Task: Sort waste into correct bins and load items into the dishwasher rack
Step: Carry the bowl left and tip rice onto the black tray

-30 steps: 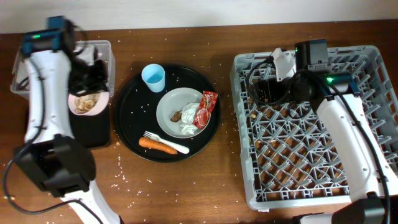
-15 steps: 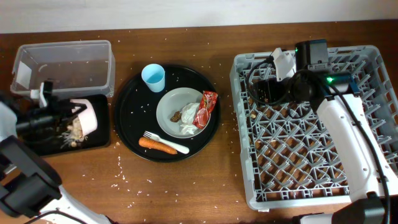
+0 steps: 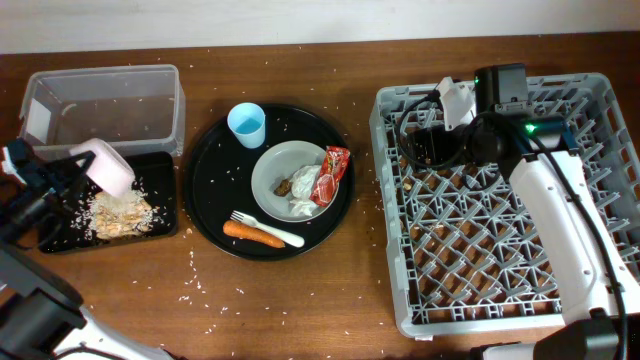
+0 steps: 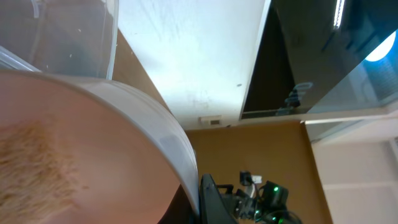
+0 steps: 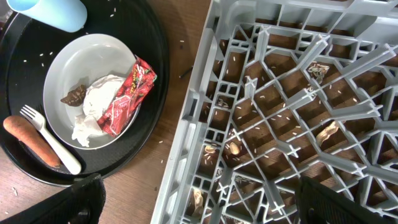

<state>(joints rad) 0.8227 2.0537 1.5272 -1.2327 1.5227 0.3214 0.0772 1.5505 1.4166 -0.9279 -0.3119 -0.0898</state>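
Observation:
Next, the left gripper swings over the bare patch beside the plate on the round black tray, turns the pink cup [image 3: 106, 166] upright, then lowers and releases.
My left gripper [image 3: 72, 174] is shut on the rim of the pink cup, tipped on its side over the flat black tray [image 3: 160, 222]. A heap of beige grain scraps [image 3: 118, 212] lies in that tray. The pink cup fills the lower left of the left wrist view. The plate [image 3: 278, 172] on the round black tray holds the red wrapper [image 3: 331, 174], white tissue [image 3: 304, 206] and brown bit [image 3: 283, 187]. The fork [image 3: 268, 229], carrot [image 3: 248, 233] and blue cup [image 3: 247, 125] lie beside it. My right gripper [image 5: 211, 200] is open and empty over the rack's [image 3: 520, 300] left edge.
The clear tub [image 3: 100, 100] stands behind the flat black tray, and it also shows in the left wrist view [image 4: 62, 37]. The round black tray [image 3: 215, 210] sits between the bins and the rack. Loose grains dot the table and the rack floor [image 5: 292, 124].
My left arm has swung out to the left and tipped the pink cup. Most of the grain that was in the pink cup now lies in the flat black tray. The right arm has not moved.

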